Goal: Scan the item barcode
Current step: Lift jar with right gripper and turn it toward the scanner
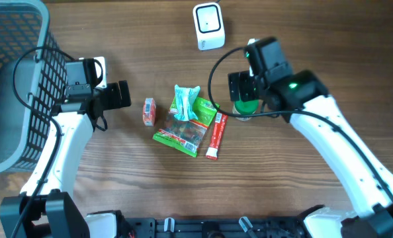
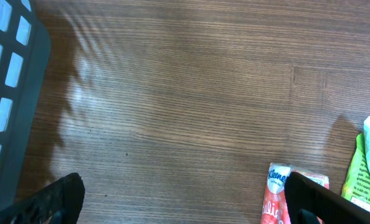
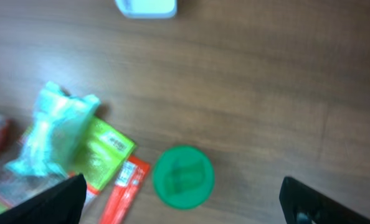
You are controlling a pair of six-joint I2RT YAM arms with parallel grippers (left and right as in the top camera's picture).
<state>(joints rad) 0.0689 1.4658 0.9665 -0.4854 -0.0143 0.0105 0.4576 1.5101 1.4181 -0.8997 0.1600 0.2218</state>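
The green lid (image 1: pixel 247 106) (image 3: pixel 183 176) is below, between my open fingers. I will lower my right gripper around the container until my fingers are on both sides of the lid, and then close them.
A round green-lidded container (image 1: pixel 245 108) stands on the wooden table, and my right gripper (image 1: pixel 244 88) hangs open just over it. In the right wrist view the green lid (image 3: pixel 183 176) lies between and ahead of my spread fingers (image 3: pixel 63 199), untouched. The white scanner (image 1: pixel 208 26) stands at the back of the table, its base (image 3: pixel 146 6) at the top edge of the right wrist view. My left gripper (image 1: pixel 120 94) is open and empty, beside a small red tissue pack (image 2: pixel 276 190). Barcodes show on the red stick pack and the green packet.
A green packet (image 1: pixel 186 122) and a red stick pack (image 1: pixel 216 135) lie mid-table, left of the container. A grey mesh basket (image 1: pixel 11 79) takes up the far left, its wall (image 2: pixel 10 93) close to my left gripper.
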